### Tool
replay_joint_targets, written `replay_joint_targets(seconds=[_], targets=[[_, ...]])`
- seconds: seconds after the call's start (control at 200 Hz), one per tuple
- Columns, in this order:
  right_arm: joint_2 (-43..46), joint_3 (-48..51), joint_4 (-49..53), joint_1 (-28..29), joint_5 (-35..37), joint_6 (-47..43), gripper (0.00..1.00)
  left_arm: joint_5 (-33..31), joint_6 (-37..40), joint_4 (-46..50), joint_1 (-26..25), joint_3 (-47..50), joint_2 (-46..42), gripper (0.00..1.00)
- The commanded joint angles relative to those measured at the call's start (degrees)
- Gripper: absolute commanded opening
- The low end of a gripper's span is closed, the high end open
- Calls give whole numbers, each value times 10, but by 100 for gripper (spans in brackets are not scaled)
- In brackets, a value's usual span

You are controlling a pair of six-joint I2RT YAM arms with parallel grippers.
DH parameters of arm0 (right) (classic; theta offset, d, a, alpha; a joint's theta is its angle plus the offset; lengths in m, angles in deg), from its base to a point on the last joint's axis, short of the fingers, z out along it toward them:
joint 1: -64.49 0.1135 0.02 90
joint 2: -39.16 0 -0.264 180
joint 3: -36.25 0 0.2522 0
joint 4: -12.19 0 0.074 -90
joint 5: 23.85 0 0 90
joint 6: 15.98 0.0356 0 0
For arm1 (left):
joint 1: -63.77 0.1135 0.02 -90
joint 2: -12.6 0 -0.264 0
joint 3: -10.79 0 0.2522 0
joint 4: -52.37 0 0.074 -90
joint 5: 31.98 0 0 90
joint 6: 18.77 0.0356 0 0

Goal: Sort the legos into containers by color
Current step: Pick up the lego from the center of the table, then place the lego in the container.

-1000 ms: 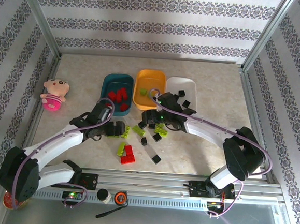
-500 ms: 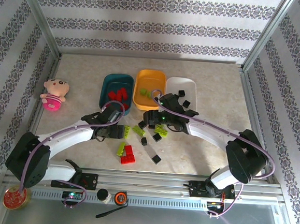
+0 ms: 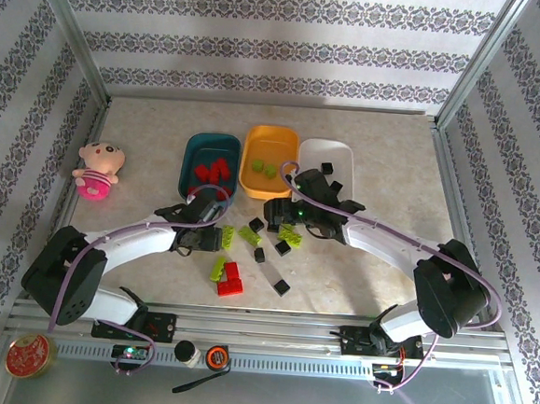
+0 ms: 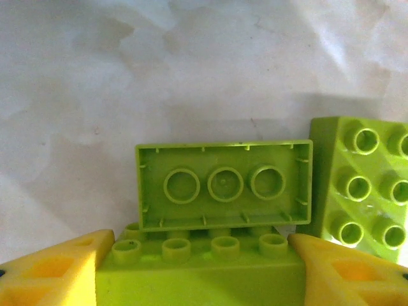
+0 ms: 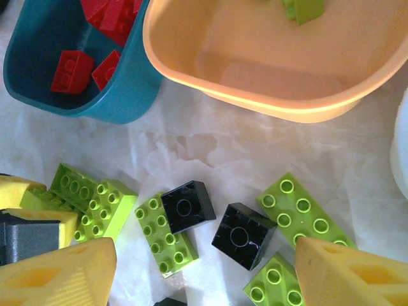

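My left gripper holds the lego and needs to go up and swing outward next, over the orange container (image 3: 272, 153), to release it, because that container of lime legos is outward of my gripper.
In the left wrist view my left gripper (image 4: 199, 258) is shut on a lime-green lego (image 4: 201, 271), one yellow fingertip at each end. An upturned lime lego (image 4: 223, 185) lies just beyond it, another (image 4: 363, 185) to the right. In the top view the left gripper (image 3: 222, 238) sits low on the table. My right gripper (image 3: 283, 218) hangs open over two black legos (image 5: 188, 205) (image 5: 244, 234) and lime ones (image 5: 305, 210). The teal container (image 3: 200, 145) holds red legos (image 3: 214, 171), the orange one (image 3: 271, 135) lime, the white one (image 3: 313, 151) black.
Loose legos lie near the front: a lime one (image 3: 218, 268), red ones (image 3: 231, 281) and a black one (image 3: 281, 286). A pink doll (image 3: 98, 170) sits at the left, a round tin (image 3: 31, 354) by the front rail (image 3: 334, 343). Patterned walls close in three sides.
My left gripper has come down to the lime lego and its jaws have narrowed onto it. The right arm has barely shifted.
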Motion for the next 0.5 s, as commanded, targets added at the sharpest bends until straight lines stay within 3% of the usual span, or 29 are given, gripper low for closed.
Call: replay_joint_targets(seconds=[0.0,0.24,0.495], targets=[[21,14,-7,-9,12,8,74,19,-4,-3,-6,0,-21,55],[51,48,-17,-32,16,19,75,53,3,21,-8,-94,-66,51],[91,93,-16,-49,22,29,74,77,21,-45,-1,-269,93,49]])
